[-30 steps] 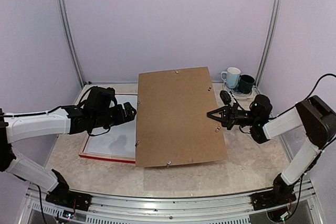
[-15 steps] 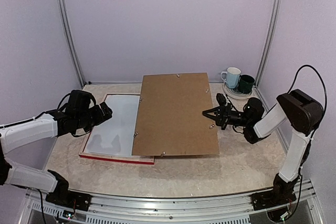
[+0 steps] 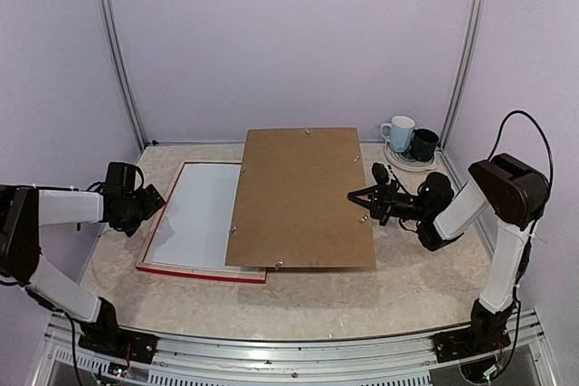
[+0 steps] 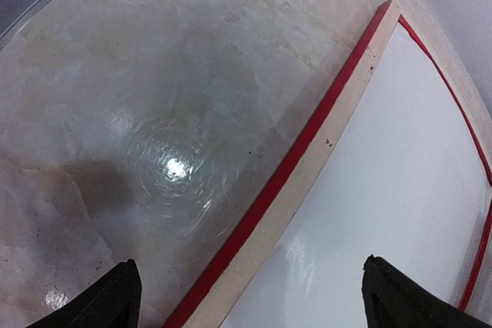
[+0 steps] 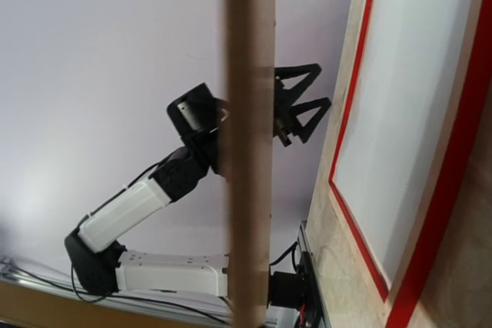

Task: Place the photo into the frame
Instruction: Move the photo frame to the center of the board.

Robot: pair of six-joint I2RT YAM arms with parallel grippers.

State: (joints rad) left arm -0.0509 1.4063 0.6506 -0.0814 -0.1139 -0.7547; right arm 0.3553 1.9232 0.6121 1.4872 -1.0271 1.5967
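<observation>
I should next bring my left gripper down toward the bar (image 3: 163, 209) (image 4: 261, 245) beside the white photo and turn it until its fingers are squarely on both sides of that slanted bar.
The frame (image 3: 194, 272) lies back-up on the left of the table, pale wood with a red side edge (image 4: 307, 167). The photo (image 3: 194, 214) lies inside it with its white back up (image 4: 384, 174); its picture side is hidden. My left gripper (image 3: 149, 198) is open and empty, low over the frame's left rail (image 4: 250, 305). My right gripper (image 3: 364, 203) is shut on the right edge of the brown backing board (image 3: 303, 196), whose left edge overlaps the frame. The right wrist view shows that board edge-on (image 5: 250, 151), the frame (image 5: 453, 182) and the photo (image 5: 400, 90).
A pale blue mug (image 3: 398, 133) and a dark green mug (image 3: 423, 144) stand on a plate at the back right corner. Metal posts and lilac walls close in the table. My left gripper shows behind the board in the right wrist view (image 5: 296, 109).
My right gripper has lowered the raised backing board a little, but still holds it above the table. My left arm has drawn back to the left, from beside the board to the frame's left rail.
</observation>
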